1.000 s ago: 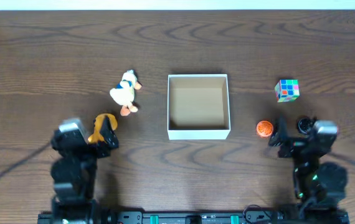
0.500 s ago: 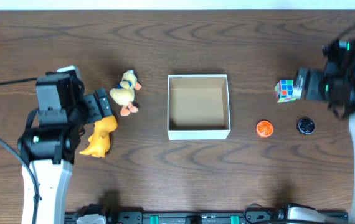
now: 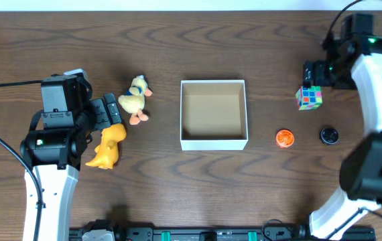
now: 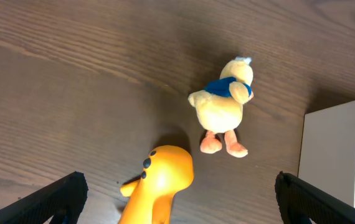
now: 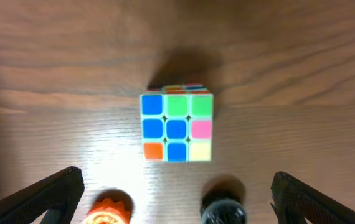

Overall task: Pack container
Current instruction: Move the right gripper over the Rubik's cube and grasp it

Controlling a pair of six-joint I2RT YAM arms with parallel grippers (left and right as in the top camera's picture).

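Note:
My open right gripper moves down onto the colourful puzzle cube (image 3: pixel 309 96) (image 5: pixel 176 126) on the tabletop below next, as its spread fingers are lined up with the cube but still well above it.
The container (image 3: pixel 214 142), a white square box with a brown inside, stands empty at the table's middle; its corner shows in the left wrist view (image 4: pixel 339 149). A yellow plush duck (image 3: pixel 135 99) (image 4: pixel 224 102) and an orange toy animal (image 3: pixel 107 146) (image 4: pixel 159 180) lie to its left. My left gripper (image 3: pixel 112 110) (image 4: pixel 176 190) is open above the orange toy, holding nothing. A colourful puzzle cube (image 3: pixel 309 96) (image 5: pixel 176 126) lies at the right. My right gripper (image 3: pixel 313 72) (image 5: pixel 176 193) is open above the cube, empty.
A small orange disc (image 3: pixel 284 138) (image 5: pixel 108 211) and a small black disc (image 3: pixel 329 135) (image 5: pixel 224 211) lie right of the container, in front of the cube. A white strip runs along the table's far edge. Cables trail from both arms.
Both arms have reached forward over the table, the left rising a little and the right coming down. The left one now hangs over the orange toy and duck. The right one has gone back over the cube.

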